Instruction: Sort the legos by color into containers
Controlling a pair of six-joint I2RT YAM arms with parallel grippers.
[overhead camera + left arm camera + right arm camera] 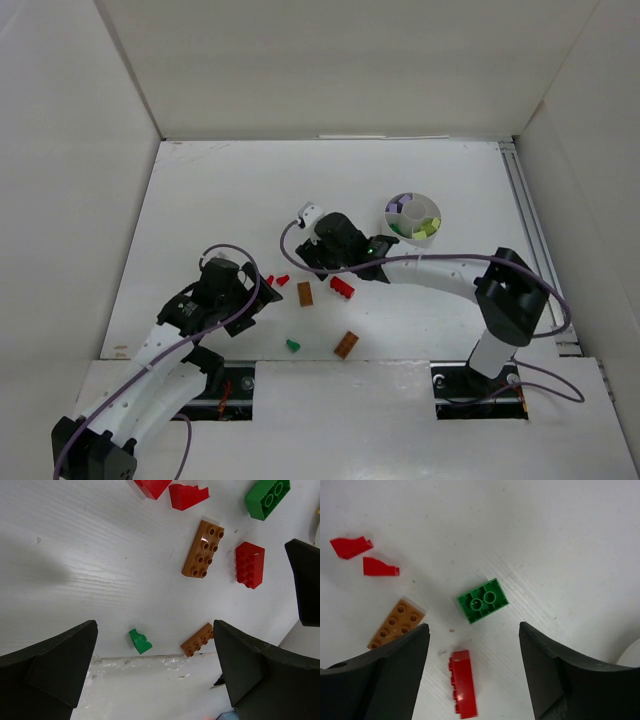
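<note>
My right gripper comes down and turns over the green brick (483,600) next until its fingers are on either side of the brick's long sides, as the brick lies slanted ahead of the open fingers.
The round white dish (413,217) with wedge compartments holds pale yellow, green and purple legos. My right gripper (325,262) is open above the table. In the right wrist view (472,640) a green brick (483,600) lies just ahead of its jaws and a red brick (463,690) lies between them. My left gripper (258,298) is open and empty (155,630). A small green piece (139,641) and an orange brick (197,640) lie between its fingers. The green brick is hidden under the right gripper in the top view.
Two red wedges (277,280), an orange brick (305,293) and a red brick (342,288) lie between the grippers. A small green piece (293,345) and an orange brick (346,344) lie by the table's near edge. White walls enclose the table.
</note>
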